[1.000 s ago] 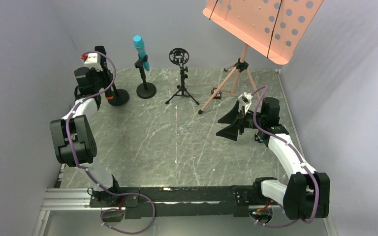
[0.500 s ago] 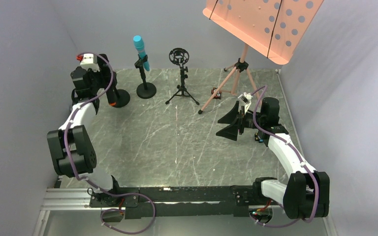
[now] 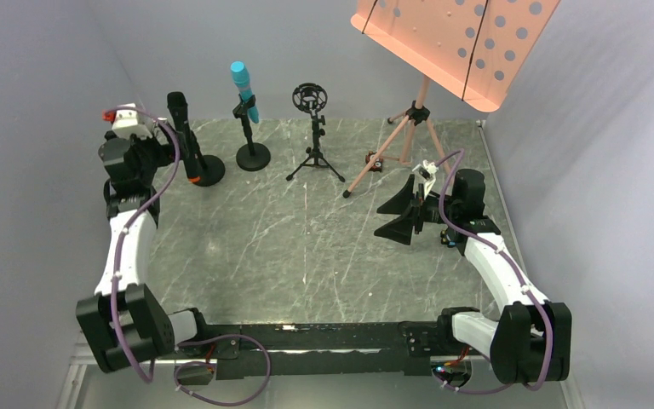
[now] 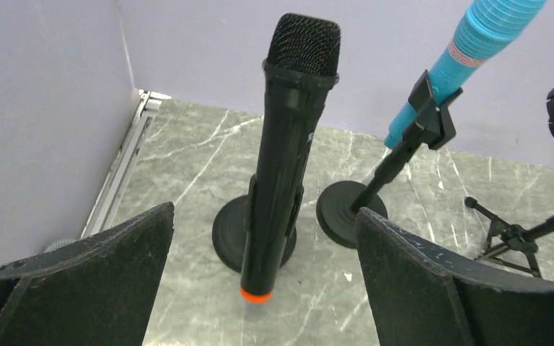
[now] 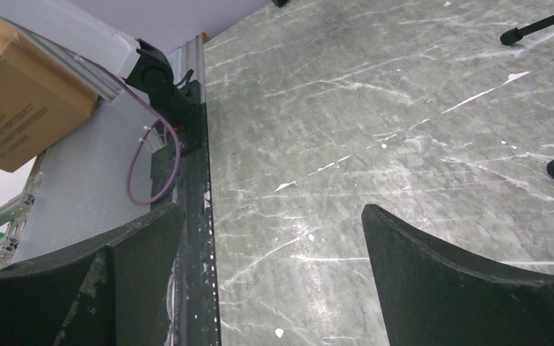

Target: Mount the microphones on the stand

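I need to move my left gripper to the right in the top view, past the clipped microphones, onto the stand's pole below the shock mount (image 3: 316, 128), because the mount's ring is empty.
A long black microphone (image 4: 288, 144) with an orange end (image 4: 256, 294) stands upright in the clip of a round-based stand (image 4: 229, 232) at the back left (image 3: 184, 136). To its right a cyan-blue microphone (image 3: 244, 89) sits tilted in the clip of a second round-based stand (image 3: 253, 157); it also shows in the left wrist view (image 4: 476, 36). My left gripper (image 3: 162, 147) is open just left of the black microphone, its fingers apart from it on both sides (image 4: 265, 213). My right gripper (image 3: 404, 213) is open over bare table (image 5: 274, 209), holding nothing.
A tripod stand with an empty ring-shaped shock mount (image 3: 310, 98) stands in the back middle. A peach music stand (image 3: 451, 38) on a tripod rises at the back right. Grey walls close in the left, back and right. A cardboard box (image 5: 22, 94) lies beyond the near edge.
My left gripper has opened, let go of the black microphone and drawn back to the left. The microphone stays standing in its stand. The right arm has not moved.
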Motion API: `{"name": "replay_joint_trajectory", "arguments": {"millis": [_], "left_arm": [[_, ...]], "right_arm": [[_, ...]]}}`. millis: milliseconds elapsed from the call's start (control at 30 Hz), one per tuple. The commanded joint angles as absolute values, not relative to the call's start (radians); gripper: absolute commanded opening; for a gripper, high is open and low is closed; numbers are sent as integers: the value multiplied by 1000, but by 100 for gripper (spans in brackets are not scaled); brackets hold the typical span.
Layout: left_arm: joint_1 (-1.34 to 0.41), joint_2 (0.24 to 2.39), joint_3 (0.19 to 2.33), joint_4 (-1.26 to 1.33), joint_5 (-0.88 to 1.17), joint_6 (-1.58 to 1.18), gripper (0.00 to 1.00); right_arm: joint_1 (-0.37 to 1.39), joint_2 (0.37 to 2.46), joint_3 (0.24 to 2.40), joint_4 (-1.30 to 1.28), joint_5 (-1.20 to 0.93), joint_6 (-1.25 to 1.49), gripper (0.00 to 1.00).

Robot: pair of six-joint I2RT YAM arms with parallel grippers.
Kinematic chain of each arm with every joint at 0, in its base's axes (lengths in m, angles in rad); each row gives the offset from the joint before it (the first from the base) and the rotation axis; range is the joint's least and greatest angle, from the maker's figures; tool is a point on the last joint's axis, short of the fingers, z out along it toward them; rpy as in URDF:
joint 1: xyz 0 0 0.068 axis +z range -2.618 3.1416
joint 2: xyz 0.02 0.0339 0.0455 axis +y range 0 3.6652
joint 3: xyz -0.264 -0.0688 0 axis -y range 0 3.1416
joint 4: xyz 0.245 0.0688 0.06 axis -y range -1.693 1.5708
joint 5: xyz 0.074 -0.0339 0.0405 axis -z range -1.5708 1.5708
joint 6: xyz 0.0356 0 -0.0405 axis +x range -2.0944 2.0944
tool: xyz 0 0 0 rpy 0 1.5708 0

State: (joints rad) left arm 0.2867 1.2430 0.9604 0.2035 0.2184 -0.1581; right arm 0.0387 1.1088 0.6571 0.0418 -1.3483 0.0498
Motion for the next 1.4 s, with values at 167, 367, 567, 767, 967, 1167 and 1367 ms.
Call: {"name": "replay_joint_trajectory", "arguments": {"millis": [167, 367, 567, 767, 967, 1167, 1367], "left_arm": [[325, 1105, 866, 94, 549, -423, 99], [20, 1102, 932, -60, 542, -322, 99], [-226, 1319, 1058, -23, 389, -274, 99], [-324, 1541, 1077, 394, 323, -205, 97], [-347, 1801, 1238, 534, 329, -224, 93], [-385, 1942, 1364, 601, 264, -192, 90], [-407, 2015, 1429, 595, 246, -189, 84]], "right_arm": [[35, 1089, 724, -87, -1343, -111, 100], [37, 1088, 760, -201, -1301, -225, 100], [36, 1097, 768, -220, -1295, -248, 100], [35, 1095, 775, -243, -1287, -272, 100], [35, 1104, 783, -262, -1296, -288, 100], [35, 1116, 793, -280, -1301, -302, 100], [35, 1125, 799, -287, -1304, -306, 100]]}}
